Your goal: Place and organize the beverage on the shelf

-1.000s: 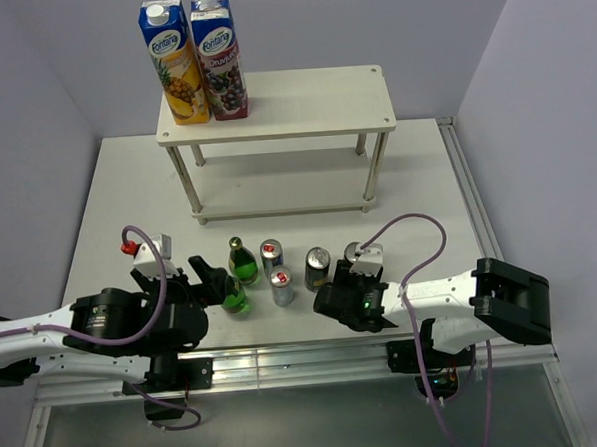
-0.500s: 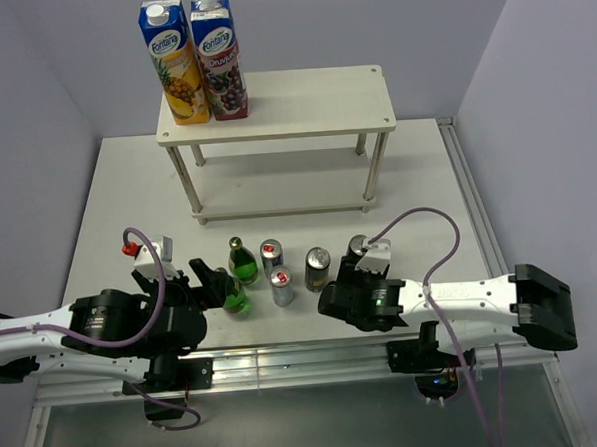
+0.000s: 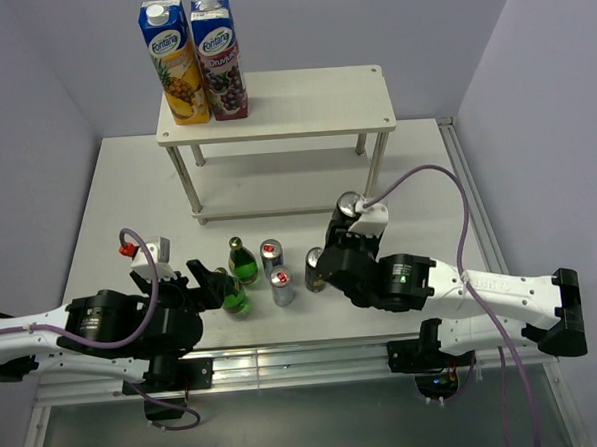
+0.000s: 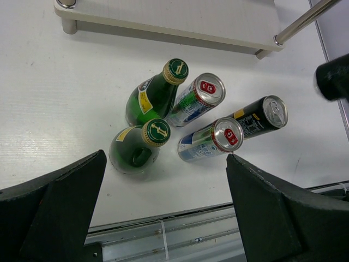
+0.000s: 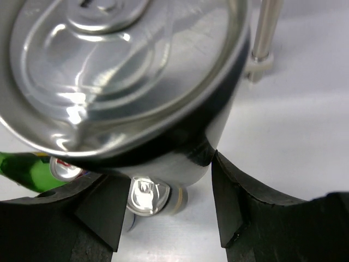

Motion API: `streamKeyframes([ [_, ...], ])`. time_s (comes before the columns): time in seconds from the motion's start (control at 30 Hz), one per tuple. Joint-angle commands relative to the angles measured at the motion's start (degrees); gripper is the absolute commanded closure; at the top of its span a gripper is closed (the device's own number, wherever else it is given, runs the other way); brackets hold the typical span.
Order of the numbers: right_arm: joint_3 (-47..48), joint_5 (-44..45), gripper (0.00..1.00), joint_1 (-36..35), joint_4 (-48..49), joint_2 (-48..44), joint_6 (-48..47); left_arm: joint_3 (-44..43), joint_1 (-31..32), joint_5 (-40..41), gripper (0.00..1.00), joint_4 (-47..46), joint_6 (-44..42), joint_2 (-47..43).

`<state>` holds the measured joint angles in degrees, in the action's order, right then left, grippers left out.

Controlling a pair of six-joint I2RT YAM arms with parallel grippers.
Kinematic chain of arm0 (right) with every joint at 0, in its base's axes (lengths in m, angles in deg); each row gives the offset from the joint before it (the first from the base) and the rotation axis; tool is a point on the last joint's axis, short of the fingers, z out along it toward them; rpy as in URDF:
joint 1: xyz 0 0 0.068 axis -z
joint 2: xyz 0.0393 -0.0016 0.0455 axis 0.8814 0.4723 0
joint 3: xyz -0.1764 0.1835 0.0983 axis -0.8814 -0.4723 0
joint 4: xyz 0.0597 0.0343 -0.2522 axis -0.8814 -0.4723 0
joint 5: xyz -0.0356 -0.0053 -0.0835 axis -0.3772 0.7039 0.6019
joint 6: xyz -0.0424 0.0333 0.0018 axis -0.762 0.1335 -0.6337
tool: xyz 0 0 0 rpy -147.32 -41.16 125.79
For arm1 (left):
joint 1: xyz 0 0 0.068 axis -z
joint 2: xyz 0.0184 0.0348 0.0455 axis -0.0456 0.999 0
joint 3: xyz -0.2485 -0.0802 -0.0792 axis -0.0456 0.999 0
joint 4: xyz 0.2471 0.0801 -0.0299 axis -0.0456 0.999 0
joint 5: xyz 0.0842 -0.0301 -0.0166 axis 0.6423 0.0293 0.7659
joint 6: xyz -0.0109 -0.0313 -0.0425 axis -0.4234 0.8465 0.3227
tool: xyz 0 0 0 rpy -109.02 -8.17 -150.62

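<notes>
The robot should next raise the dark can outward, clear of the cartons, and release it at the top board's bare end [image 3: 355, 80], which is above and outward of the right gripper.
My right gripper [image 3: 346, 215] is shut on a dark can [image 3: 350, 204], held off the table just in front of the shelf [image 3: 302, 98]; its silver top [image 5: 131, 71] fills the right wrist view between the black fingers [image 5: 240, 202]. On the table stand two green bottles [image 3: 242, 262] [image 3: 235, 300], two silver-blue cans [image 3: 271, 253] [image 3: 281, 285] and another dark can [image 3: 317, 266]. My left gripper [image 3: 216, 280] is open, high above the bottles, touching nothing. The left wrist view shows the same cluster beyond the wide-apart fingers [image 4: 65, 191].
Two tall juice cartons [image 3: 175, 62] [image 3: 218, 57] stand on the top board's left end. The lower board [image 4: 163, 19] and a thin leg [image 5: 264, 33] are close ahead. A metal rail [image 3: 286, 359] runs along the near table edge.
The right arm has lifted the dark can and carried it away from the near edge toward the shelf. The left arm has stayed in place, still open.
</notes>
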<state>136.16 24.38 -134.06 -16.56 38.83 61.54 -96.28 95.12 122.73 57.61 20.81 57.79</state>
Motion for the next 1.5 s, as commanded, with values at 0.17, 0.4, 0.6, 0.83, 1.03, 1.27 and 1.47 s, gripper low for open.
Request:
streamKeyframes([
  [0.17,19.6,-0.2,1.00,10.4,15.4,3.6,-32.4,0.3,0.9,1.0,0.01,1.4,0.4,0.9],
  [0.4,39.8,-5.3,1.00,22.2,14.4,11.4,-44.5,0.3,1.2,0.9,0.01,1.4,0.7,0.6],
  [0.6,51.7,-10.1,1.00,29.2,11.9,19.7,-46.9,0.4,1.7,0.9,0.01,1.5,0.9,-0.3],
  [0.83,60.2,-14.5,1.00,34.8,11.0,28.7,-47.7,0.6,2.1,0.9,0.01,1.4,1.0,-0.3],
  [1.03,69.2,-18.0,1.00,38.4,7.8,36.4,-46.7,0.6,2.4,0.9,0.01,1.4,1.0,-0.3],
  [1.27,66.8,-19.5,1.00,40.6,7.9,37.9,-44.7,0.6,2.6,0.9,0.01,1.4,1.2,-1.0],
  [1.47,62.0,-20.6,1.00,41.8,9.0,37.1,-43.1,0.7,2.9,0.8,0.01,1.4,1.2,-0.4],
])
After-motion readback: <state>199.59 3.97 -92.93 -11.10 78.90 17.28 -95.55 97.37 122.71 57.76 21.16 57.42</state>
